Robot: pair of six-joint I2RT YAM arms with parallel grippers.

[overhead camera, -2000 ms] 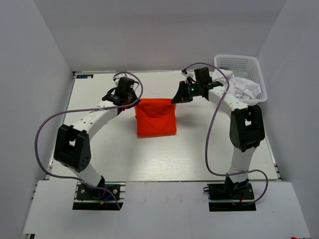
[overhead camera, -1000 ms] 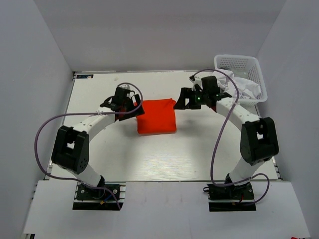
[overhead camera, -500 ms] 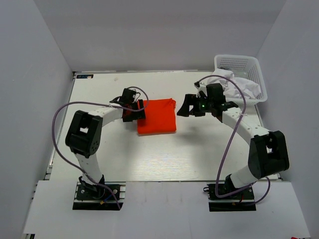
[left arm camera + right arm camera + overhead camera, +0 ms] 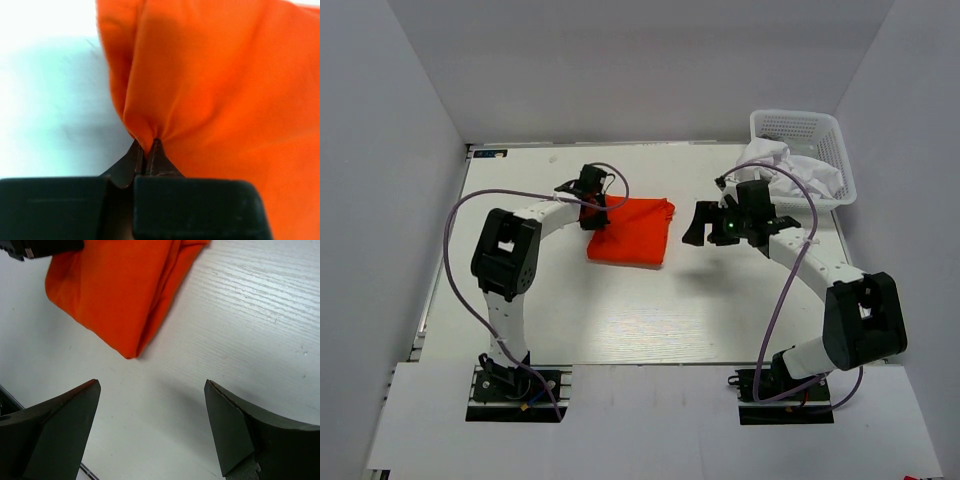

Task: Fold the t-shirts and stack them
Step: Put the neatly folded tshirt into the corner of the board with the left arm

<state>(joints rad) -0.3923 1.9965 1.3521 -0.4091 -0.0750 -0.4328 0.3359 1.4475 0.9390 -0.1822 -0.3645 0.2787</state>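
The far corner of the table is bare, so my left gripper will pull the shirt outward and to the left in the top view to that corner, then let go of it.
A folded orange-red t-shirt (image 4: 632,232) lies on the table, slightly askew, and fills the left wrist view (image 4: 215,85). My left gripper (image 4: 594,214) is shut on the shirt's left edge, and the cloth puckers between its jaws (image 4: 149,145). To the right of the shirt hovers my right gripper (image 4: 693,228), open and holding nothing (image 4: 152,390). The shirt's near corner (image 4: 120,300) lies ahead of its fingers. White t-shirts (image 4: 798,170) lie crumpled in the basket.
The white lattice basket (image 4: 800,130) stands at the back right corner. The white table (image 4: 650,310) spreads in front of the shirt, with grey walls on three sides.
My left gripper has let go, come down and shut anew on the shirt's left edge, and the shirt has turned askew. The right gripper has backed off to the right and opened.
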